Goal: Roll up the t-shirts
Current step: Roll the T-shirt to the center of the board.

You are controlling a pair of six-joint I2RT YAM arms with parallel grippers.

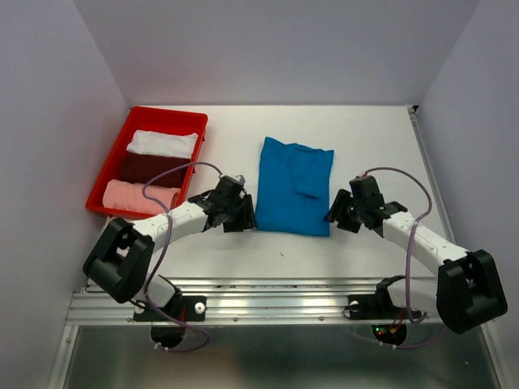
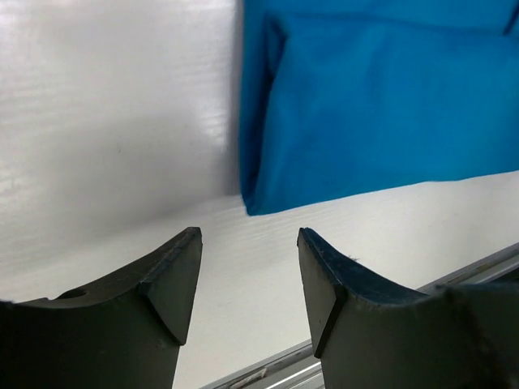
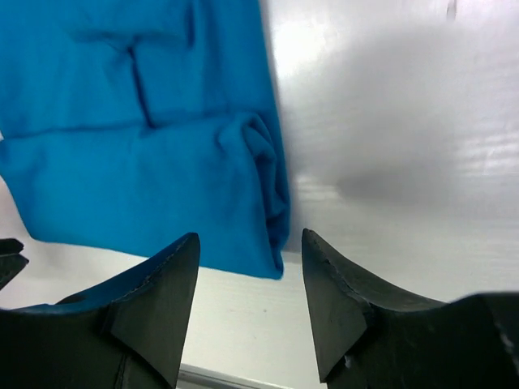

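My left gripper moves down onto the blue t-shirt's near corner on the tray side next, as its open fingers are still just short of the cloth.
A bright blue t-shirt lies folded into a long strip on the white table, its near edge toward the arms. My left gripper sits just off its near left corner, jaws open and empty. My right gripper sits just off the near right corner, also open with nothing between the fingers. Three rolled t-shirts lie in the red tray: white, dark maroon and pale pink.
The red plastic tray stands at the back left, close to the left arm. Pale walls close in the table on three sides. A metal rail runs along the near edge.
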